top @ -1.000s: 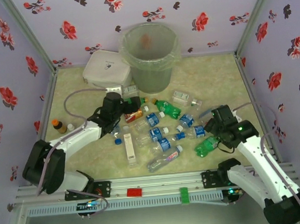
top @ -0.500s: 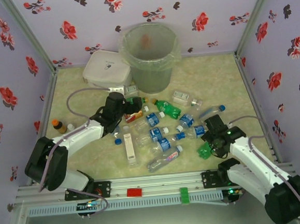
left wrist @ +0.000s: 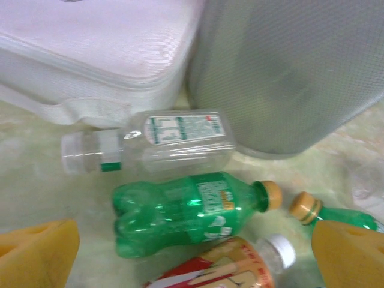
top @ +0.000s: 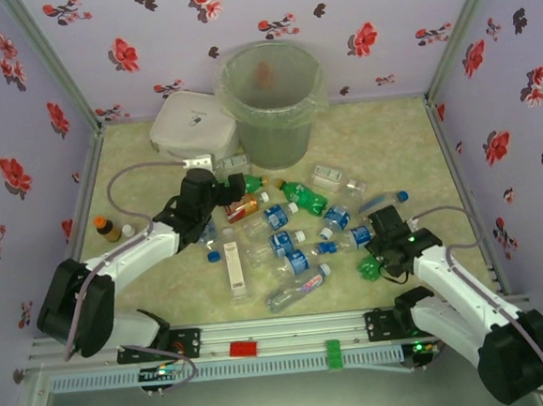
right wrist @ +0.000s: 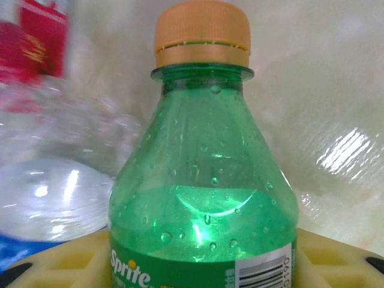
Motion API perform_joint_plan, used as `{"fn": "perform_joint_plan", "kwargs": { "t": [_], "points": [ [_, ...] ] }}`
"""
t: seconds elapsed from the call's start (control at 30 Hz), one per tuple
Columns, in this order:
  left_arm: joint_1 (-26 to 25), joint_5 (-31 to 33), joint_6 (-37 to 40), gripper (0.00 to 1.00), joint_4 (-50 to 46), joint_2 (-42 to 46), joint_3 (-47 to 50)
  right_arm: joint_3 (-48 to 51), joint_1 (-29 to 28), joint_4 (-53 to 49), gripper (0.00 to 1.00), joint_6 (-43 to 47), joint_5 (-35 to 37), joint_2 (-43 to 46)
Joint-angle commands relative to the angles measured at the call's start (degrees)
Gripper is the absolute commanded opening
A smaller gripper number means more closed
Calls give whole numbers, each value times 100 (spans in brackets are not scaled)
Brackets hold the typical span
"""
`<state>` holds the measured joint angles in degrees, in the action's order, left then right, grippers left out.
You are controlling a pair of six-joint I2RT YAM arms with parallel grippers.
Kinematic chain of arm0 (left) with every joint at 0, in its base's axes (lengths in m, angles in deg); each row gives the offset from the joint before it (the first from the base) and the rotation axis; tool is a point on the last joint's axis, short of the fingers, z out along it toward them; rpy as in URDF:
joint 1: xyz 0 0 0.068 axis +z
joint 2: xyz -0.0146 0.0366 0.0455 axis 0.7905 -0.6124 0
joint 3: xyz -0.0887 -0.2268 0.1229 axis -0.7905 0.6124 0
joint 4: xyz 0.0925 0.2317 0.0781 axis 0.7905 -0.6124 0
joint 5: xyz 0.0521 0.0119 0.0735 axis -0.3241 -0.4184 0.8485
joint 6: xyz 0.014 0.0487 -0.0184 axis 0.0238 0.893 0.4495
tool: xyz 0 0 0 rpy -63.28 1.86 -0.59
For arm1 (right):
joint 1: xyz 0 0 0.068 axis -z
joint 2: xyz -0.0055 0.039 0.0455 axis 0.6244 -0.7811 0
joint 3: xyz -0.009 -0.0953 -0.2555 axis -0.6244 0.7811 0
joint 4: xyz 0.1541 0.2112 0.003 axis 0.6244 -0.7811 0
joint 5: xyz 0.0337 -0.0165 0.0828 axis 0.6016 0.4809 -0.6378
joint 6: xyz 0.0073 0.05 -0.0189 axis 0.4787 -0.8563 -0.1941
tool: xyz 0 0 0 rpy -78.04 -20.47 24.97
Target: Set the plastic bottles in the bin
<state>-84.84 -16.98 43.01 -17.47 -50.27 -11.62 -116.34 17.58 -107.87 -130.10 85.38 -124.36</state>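
The bin's tall rim stands above the tabletop, so the robot should next lift its right gripper up and outward over the bin's opening [top: 269, 77] to let go of the green Sprite bottle.
Several plastic bottles [top: 284, 240] lie scattered mid-table, in front of the bin [top: 311, 78], a tall grey-green bucket at the back. My right gripper [top: 381, 254] is down at the right, shut on a green Sprite bottle [top: 371, 268]. In the right wrist view that green Sprite bottle [right wrist: 204, 180] points its orange cap away, and the yellow pads [right wrist: 66, 258] press both its sides. My left gripper [top: 237, 189] hovers open near the bin's foot. Below it lie a green bottle [left wrist: 186, 210], an orange-red bottle [left wrist: 222, 267] and a clear bottle [left wrist: 162, 141].
A flat white lidded container [top: 190, 125] stands left of the bin, touching the clear bottle's end. A small brown bottle with an orange cap [top: 107, 227] stands at the far left. The floral walls close in on three sides.
My right gripper came down and left onto the green Sprite bottle and closed on it. The left gripper shifted slightly left near the bin and stayed open.
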Motion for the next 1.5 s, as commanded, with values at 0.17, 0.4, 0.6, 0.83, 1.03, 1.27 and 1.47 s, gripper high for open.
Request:
{"fn": "perform_joint_plan", "kwargs": {
  "t": [0.17,0.4,0.6,0.83,1.03,1.27,1.47],
  "points": [
    [1004,-288,-500,100,61,617,384,-2315,-25,-130,36,1943,653,-708],
    [1768,-663,-992,100,-503,857,504,-4972,-25,621,35,3520,-155,-2702],
    [1969,-663,-1013,100,-1189,955,442,-7187,-30,1364,32,3861,-969,-4135],
    [1993,-720,-1043,100,-1112,1222,739,-9583,-96,1822,32,3693,-1705,-5969],
    [2001,-731,-1155,100,-916,1437,1025,-10795,-149,1810,32,3574,-1926,-7304],
    [2001,-898,-880,100,-794,1698,1157,-11580,-319,1553,42,3917,-1852,-8117],
    [1995,-952,-606,100,-956,1908,1136,-11751,-390,1590,99,4233,-1596,-7980]
  ]
}}
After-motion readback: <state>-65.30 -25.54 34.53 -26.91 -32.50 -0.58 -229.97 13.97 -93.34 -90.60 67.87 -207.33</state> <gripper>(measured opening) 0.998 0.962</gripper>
